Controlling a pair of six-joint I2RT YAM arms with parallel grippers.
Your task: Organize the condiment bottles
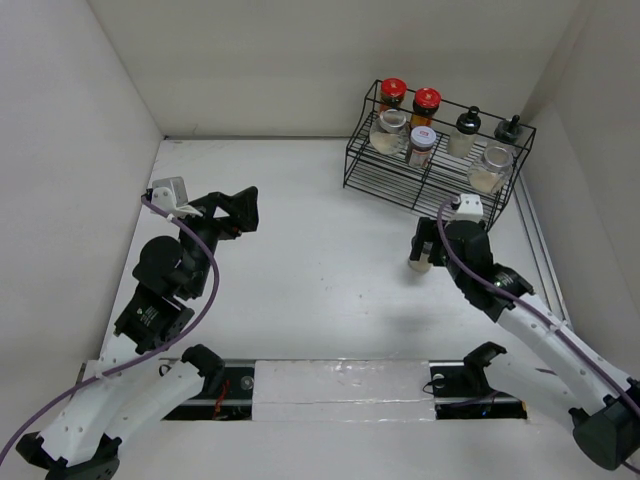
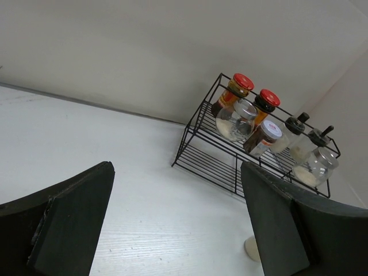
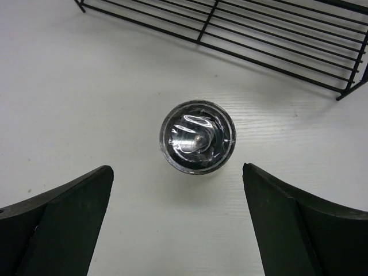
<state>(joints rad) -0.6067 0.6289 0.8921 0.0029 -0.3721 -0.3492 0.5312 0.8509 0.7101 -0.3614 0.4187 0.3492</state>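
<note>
My right gripper is to go down next and move slightly away from my base, around the pale shaker's dark cap (image 3: pixel 198 137).
A pale shaker (image 1: pixel 420 264) stands upright on the table in front of the black wire rack (image 1: pixel 398 188). From above, in the right wrist view, it shows a shiny dark cap (image 3: pixel 198 137). My right gripper (image 1: pixel 427 243) is open right above it. Its fingertips (image 3: pixel 98 183) lie just short of the cap on either side, not touching. On the rack stand two red-lidded jars (image 1: pixel 393 92), two black-capped shakers (image 1: pixel 466 124), two clear jars (image 1: pixel 389 131) and a white-lidded jar (image 1: pixel 421 146). My left gripper (image 1: pixel 244 208) is open and empty, far left of the rack.
The rack (image 2: pixel 214 164) sits at the back right, near the right wall, with its front lower shelf bare (image 3: pixel 241 27). White walls close the table at the back and on both sides. The shaker's base (image 2: pixel 251 248) shows beside my left gripper's right finger.
</note>
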